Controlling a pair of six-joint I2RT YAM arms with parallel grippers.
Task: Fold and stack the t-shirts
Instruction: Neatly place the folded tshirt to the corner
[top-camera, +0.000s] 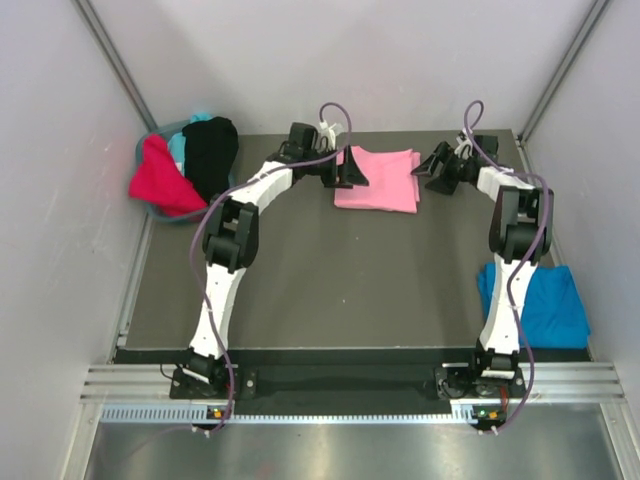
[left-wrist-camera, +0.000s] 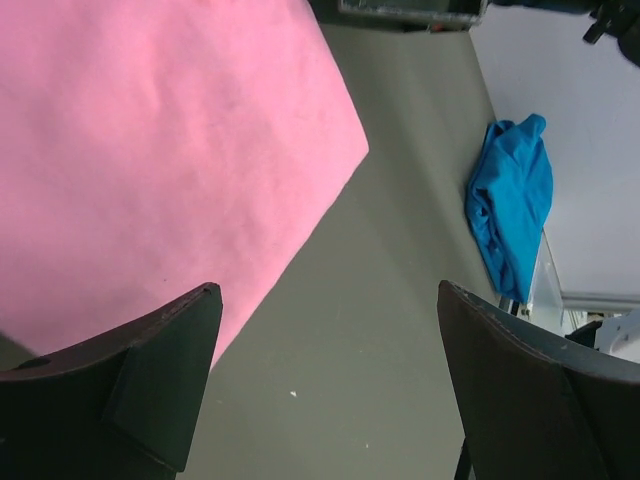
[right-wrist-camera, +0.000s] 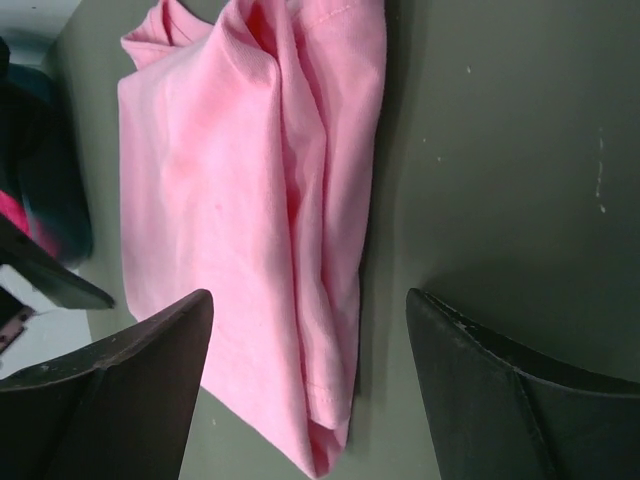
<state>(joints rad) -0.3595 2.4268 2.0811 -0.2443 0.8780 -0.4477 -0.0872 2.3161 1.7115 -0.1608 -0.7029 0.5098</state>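
Note:
I need to lower my right gripper toward my left gripper next and close it on the light pink t-shirt's fold, which runs between my fingers.
A light pink t-shirt lies folded flat at the back middle of the table. It also shows in the left wrist view and the right wrist view. My left gripper is open and empty at the shirt's left edge. My right gripper is open and empty over the shirt's right folded edge. A bright blue t-shirt lies folded at the near right and shows in the left wrist view. Red, black and teal t-shirts are piled at the back left.
The piled shirts sit in a round bin at the table's back left corner. White walls enclose the dark table on three sides. The blue shirt hangs slightly over the right table edge.

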